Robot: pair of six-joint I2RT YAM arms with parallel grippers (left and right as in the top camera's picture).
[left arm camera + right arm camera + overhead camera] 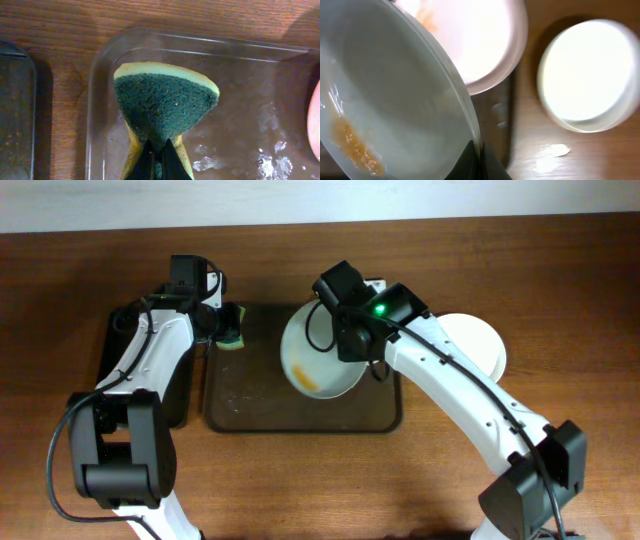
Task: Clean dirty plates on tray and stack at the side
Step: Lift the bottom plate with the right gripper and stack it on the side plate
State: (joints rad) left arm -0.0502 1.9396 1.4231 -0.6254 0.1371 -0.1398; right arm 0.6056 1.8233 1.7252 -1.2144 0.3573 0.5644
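Note:
The right gripper should next move across and down onto the clean white plate (482,340) (590,75) and let go, since the plate is below it, to the right in the overhead view.
My right gripper (352,350) (479,152) is shut on the rim of a pale mint plate (318,352) (395,95) and holds it tilted above the brown tray (300,418). The plate carries a brownish-yellow smear (305,381) (355,145). A second plate (485,40), with a small smear, lies on the tray under it in the right wrist view. A clean white plate (482,340) (590,75) sits on the table to the right of the tray. My left gripper (224,326) (159,156) is shut on a green-and-yellow sponge (234,332) (162,100) over the tray's left end (240,95).
A narrower black tray (115,370) (15,100) lies left of the brown tray, under my left arm. Wet patches and droplets (270,160) lie on the brown tray's floor. Bare wooden table (560,270) surrounds the trays.

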